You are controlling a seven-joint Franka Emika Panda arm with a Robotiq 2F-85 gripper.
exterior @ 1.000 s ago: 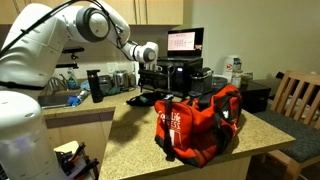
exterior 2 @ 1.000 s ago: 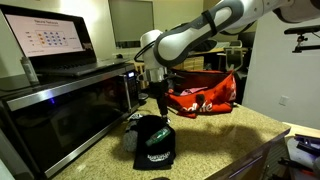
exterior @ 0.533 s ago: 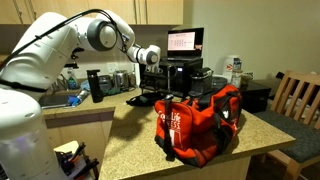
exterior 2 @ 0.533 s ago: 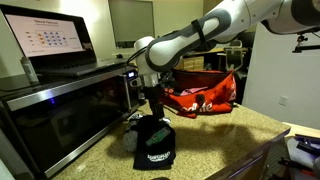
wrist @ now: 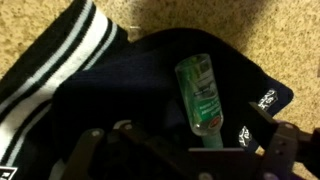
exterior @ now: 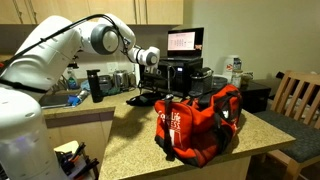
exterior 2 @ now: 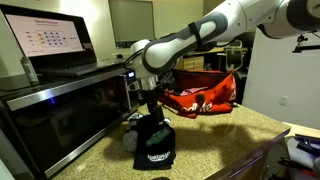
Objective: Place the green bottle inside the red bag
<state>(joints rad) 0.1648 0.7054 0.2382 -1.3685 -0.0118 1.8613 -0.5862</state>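
Observation:
My gripper comes down onto the green bottle's cap end (wrist: 208, 130) next and closes around it, because its open fingers already stand one on each side of the bottle.
The green bottle (wrist: 199, 90) lies on its side on dark navy clothing (wrist: 130, 85) on the counter, its cap end toward me. My gripper (wrist: 190, 138) hangs open just above it, with one finger on each side of the bottle's line and nothing held. In both exterior views the gripper (exterior: 152, 88) (exterior 2: 150, 108) points straight down over the dark pile (exterior 2: 153, 143). The red bag (exterior: 200, 120) (exterior 2: 205, 98), with black straps and white lettering, sits on the counter beside that pile, apart from the gripper.
A black microwave (exterior 2: 60, 110) with an open laptop (exterior 2: 50, 40) on top stands close beside the pile. A wooden chair (exterior: 298, 98) is past the bag. Kitchen items crowd the sink side (exterior: 95, 85). The counter edge (exterior: 130, 150) runs near the bag.
The arm has shifted a little and the gripper has sunk slightly toward the dark pile. It has stayed open; the bag and the bottle have not moved.

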